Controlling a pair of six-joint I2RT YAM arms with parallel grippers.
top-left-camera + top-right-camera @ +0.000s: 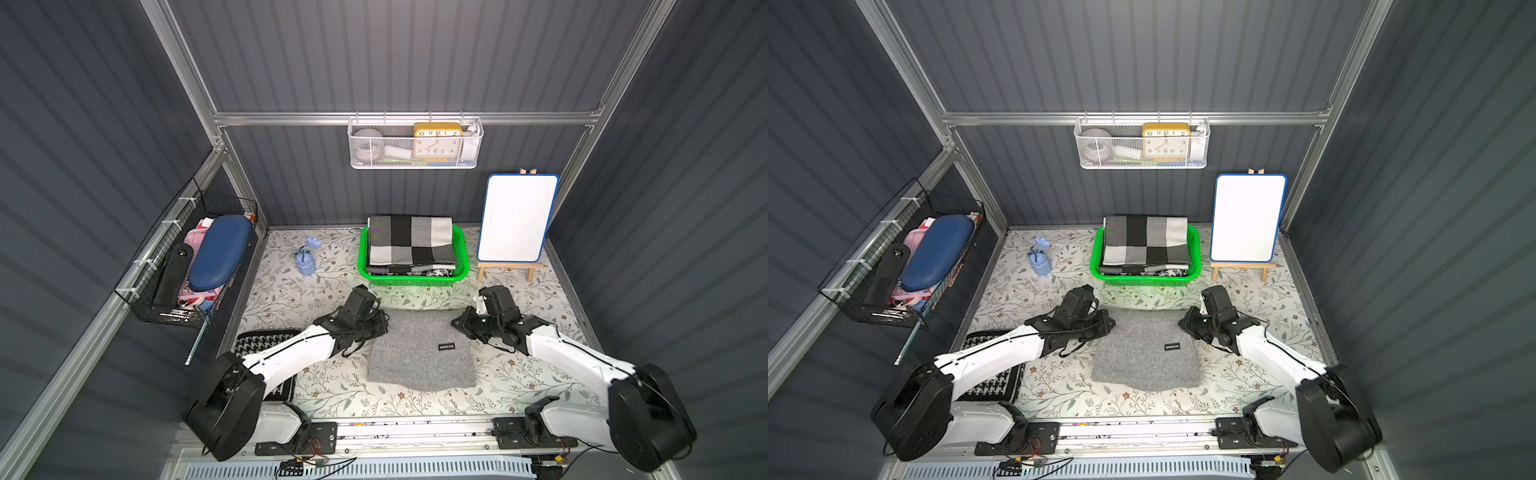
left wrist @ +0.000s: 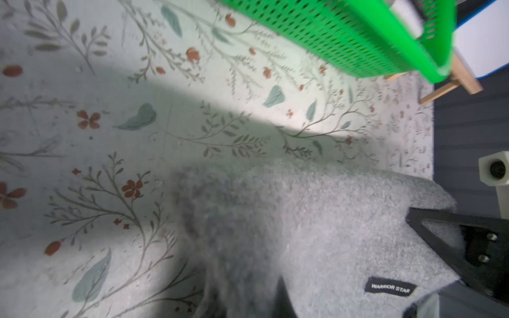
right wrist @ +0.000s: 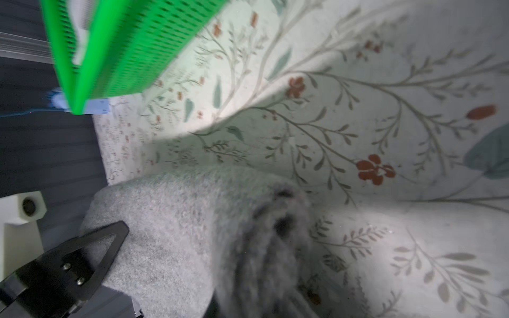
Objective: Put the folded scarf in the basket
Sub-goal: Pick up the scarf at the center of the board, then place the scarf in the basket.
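Note:
My right gripper needs to go up over the basket's rim and outward next, then let go of the scarf [image 1: 419,357], because the checked cloths' far corner by the whiteboard [image 1: 445,224] is outward.
The folded scarf [image 1: 419,357] [image 1: 1144,357] is grey and fuzzy with a small black label, and it is held up between my grippers over the floral table in both top views. The bright green basket [image 1: 464,245] [image 1: 1196,245] stands just behind it and holds folded black-and-white checked cloths [image 1: 411,241]. My left gripper [image 1: 384,322] [image 1: 1111,324] is shut on the scarf's far left corner. My right gripper [image 1: 457,323] [image 1: 1183,324] is shut on its far right corner. In the left wrist view the scarf [image 2: 330,220] bunches at my jaws, with the basket [image 2: 344,33] beyond. The right wrist view shows the scarf's layered edge [image 3: 179,220] pinched.
A whiteboard on a wooden easel [image 1: 517,218] stands right of the basket, and a small blue object [image 1: 306,259] sits left of it. A houndstooth cloth [image 1: 266,336] lies under my left arm. A black wire basket [image 1: 195,266] and a white mesh basket [image 1: 415,143] hang on the walls.

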